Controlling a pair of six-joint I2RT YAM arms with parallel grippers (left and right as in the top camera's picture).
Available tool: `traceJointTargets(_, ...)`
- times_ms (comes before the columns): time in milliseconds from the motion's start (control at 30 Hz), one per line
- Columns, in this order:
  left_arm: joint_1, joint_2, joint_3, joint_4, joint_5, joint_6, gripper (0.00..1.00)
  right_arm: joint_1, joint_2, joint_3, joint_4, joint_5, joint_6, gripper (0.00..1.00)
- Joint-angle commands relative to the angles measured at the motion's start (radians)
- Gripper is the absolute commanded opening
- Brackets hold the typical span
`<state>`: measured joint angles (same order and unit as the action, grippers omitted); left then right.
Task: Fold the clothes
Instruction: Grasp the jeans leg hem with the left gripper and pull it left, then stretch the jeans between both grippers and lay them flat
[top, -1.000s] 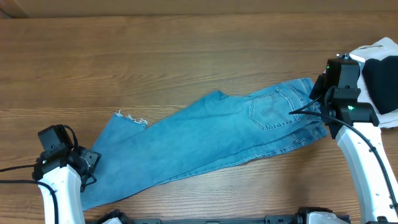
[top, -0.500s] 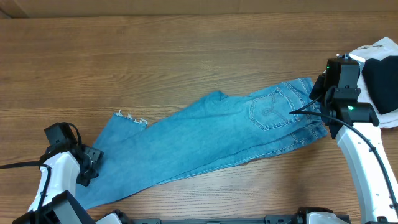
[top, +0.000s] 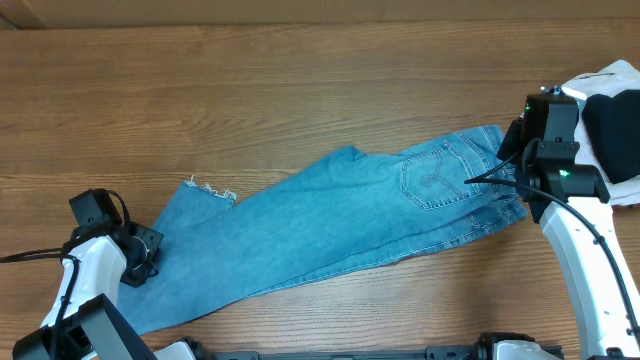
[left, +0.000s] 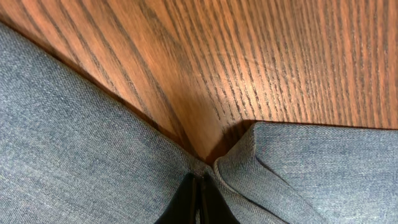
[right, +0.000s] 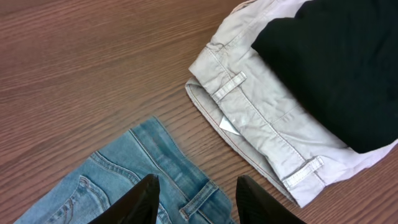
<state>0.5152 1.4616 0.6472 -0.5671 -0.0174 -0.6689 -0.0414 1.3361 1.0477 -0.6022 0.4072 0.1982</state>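
The left gripper should lift the pinched denim, carry it outward and release it from high above the clear, bare wood there.
The clothes, a pair of light-blue jeans (top: 340, 220), lie flat and slanted across the wooden table, frayed hems at lower left and waist at right. My left gripper (top: 145, 258) sits on the leg's left edge near the hem. In the left wrist view it (left: 198, 182) is shut, with a gathered pinch of denim (left: 74, 155) at its tips. My right gripper (top: 508, 165) hovers over the waistband. The right wrist view shows it (right: 198, 190) open, a belt loop (right: 200, 200) lying between its black fingers (right: 146, 198).
A folded off-white garment (right: 261, 118) with a black garment (right: 336, 68) on top lies at the table's right edge (top: 612, 95), just beyond the jeans' waist. Bare wood (top: 300, 90) stretches behind and left of the jeans.
My left gripper has shifted slightly along the jeans' left edge and closed from open onto the denim. The right arm and the jeans have not moved.
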Motion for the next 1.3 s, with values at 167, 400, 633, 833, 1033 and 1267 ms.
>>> traceJointTargets(167, 0.008, -0.107, 0.031, -0.045, 0.126, 0.165, 0.04, -0.001, -0.01, 0.02, 0.006, 0.002, 0.004, 0.43)
traceJointTargets(400, 0.008, -0.27, 0.245, -0.119, 0.199, 0.221, 0.04, -0.001, -0.01, 0.02, 0.006, 0.002, 0.004, 0.44)
traceJointTargets(633, -0.006, -0.277, 0.449, -0.103, 0.251, 0.207, 0.04, -0.001, -0.01, 0.02, 0.013, 0.0, 0.004, 0.43)
traceJointTargets(833, -0.012, -0.24, 0.496, 0.078, 0.18, 0.076, 0.04, -0.001, -0.003, 0.019, 0.013, -0.09, -0.04, 0.44)
traceJointTargets(1033, -0.025, -0.11, 0.496, 0.043, 0.178, 0.064, 0.04, -0.001, 0.065, 0.019, -0.056, -0.235, -0.045, 0.44)
traceJointTargets(1267, -0.044, -0.023, 0.496, 0.041, 0.174, 0.094, 0.04, -0.001, 0.188, 0.019, -0.166, -0.323, -0.045, 0.49)
